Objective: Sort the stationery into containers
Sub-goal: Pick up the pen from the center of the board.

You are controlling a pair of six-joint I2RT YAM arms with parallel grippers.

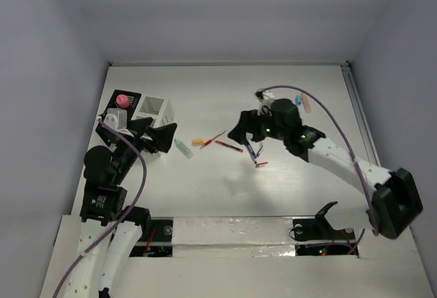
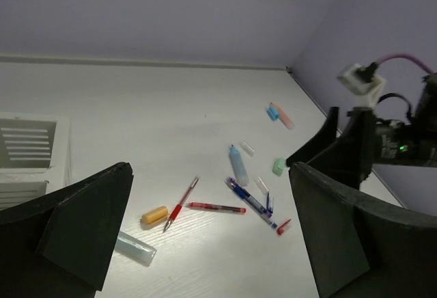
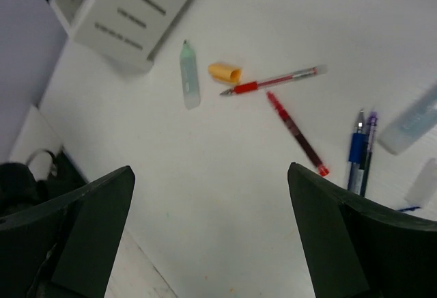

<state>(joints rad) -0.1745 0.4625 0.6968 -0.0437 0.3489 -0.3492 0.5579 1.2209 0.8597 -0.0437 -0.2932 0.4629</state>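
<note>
The mint green marker (image 1: pixel 183 149) (image 3: pixel 190 77) is below my right gripper, to its left in the top view. My right gripper will next move across past the pens and go down onto it.
The stationery lies loose mid-table: two red pens (image 1: pixel 213 139) (image 1: pixel 229 146), blue pens (image 1: pixel 254 151), an orange cap (image 1: pixel 198 142), a mint green marker (image 1: pixel 183 149) and a red cap (image 1: pixel 261 165). A pink-topped piece (image 1: pixel 122 100) stands in the black box (image 1: pixel 131 96), which adjoins the white slatted box (image 1: pixel 153 109). My left gripper (image 1: pixel 153 136) is open and empty beside the white box. My right gripper (image 1: pixel 246 130) is open and empty above the pens. The left wrist view shows a pale blue marker (image 2: pixel 238 165) and a mint bit (image 2: pixel 278 167). The right wrist view shows the red pens (image 3: pixel 276 80) (image 3: pixel 295 134).
A blue and a pink piece (image 1: pixel 301 101) lie at the back right, near the right arm's cable. The right arm (image 2: pixel 382 141) fills the right side of the left wrist view. A raised strip (image 1: pixel 239 233) with slots runs along the table's near edge.
</note>
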